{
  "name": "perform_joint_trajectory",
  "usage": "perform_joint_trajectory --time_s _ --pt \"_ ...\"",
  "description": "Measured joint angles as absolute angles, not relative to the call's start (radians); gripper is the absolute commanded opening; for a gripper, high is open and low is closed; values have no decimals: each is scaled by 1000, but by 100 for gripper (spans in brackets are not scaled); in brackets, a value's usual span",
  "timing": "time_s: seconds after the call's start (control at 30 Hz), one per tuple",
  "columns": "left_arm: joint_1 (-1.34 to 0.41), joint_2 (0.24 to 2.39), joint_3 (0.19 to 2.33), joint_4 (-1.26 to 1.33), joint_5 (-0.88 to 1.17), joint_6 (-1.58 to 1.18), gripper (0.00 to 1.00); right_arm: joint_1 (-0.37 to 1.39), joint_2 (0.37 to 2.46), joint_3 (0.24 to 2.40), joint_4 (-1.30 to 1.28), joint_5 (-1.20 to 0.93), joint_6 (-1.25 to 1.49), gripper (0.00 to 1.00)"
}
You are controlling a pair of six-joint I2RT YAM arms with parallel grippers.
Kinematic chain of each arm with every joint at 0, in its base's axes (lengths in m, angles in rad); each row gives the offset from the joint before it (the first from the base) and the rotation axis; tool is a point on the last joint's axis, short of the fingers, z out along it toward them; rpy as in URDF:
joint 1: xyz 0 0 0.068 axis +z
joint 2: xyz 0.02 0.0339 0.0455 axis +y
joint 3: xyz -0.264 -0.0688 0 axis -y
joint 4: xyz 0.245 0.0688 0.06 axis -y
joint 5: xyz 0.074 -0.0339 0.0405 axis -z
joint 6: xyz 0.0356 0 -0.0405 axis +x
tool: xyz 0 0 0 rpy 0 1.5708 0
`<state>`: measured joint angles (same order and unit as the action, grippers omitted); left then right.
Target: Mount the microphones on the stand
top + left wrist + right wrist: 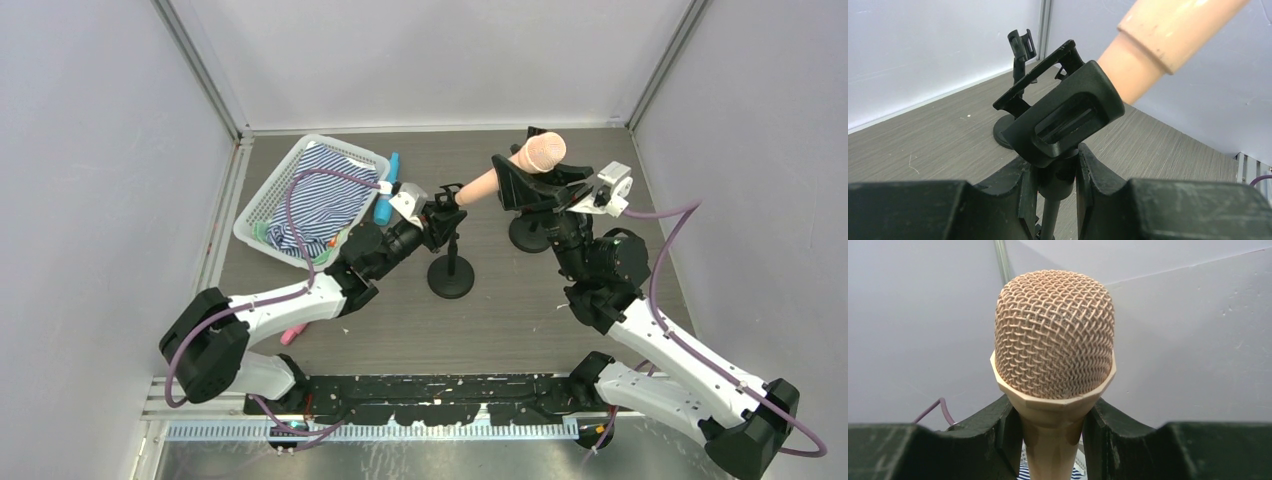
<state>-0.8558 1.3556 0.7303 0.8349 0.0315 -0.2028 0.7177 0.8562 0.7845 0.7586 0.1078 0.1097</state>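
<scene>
The near black stand's clip (1063, 120) is below my right gripper and to its left in the top view, and it takes only the tail end of the microphone handle, so I need to push down that way and let go.
The peach-beige microphone (520, 165) hangs tilted above the table, head (1054, 332) up at the right. My right gripper (514, 183) (1053, 436) is shut on its handle just below the head. The handle's tail (1143, 60) meets the open clip (1063, 120) atop the near black stand (451, 275). My left gripper (444, 213) (1058, 176) is shut on that stand's neck, right under the clip. A blue microphone (388, 192) lies beside the basket. A pink microphone (292, 335) peeks out from under my left arm.
A second black stand (527, 236) (1019, 47) rises behind the right gripper, its clip holding nothing. A white basket (262, 200) with striped cloth sits at the back left. Grey walls close in the table on three sides.
</scene>
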Motion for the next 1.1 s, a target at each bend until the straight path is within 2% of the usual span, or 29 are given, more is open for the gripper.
perform_joint_trajectory --time_s 1.1 --pt "-860 1377 730 875 49 -191 0 717 833 656 788 87 82 1"
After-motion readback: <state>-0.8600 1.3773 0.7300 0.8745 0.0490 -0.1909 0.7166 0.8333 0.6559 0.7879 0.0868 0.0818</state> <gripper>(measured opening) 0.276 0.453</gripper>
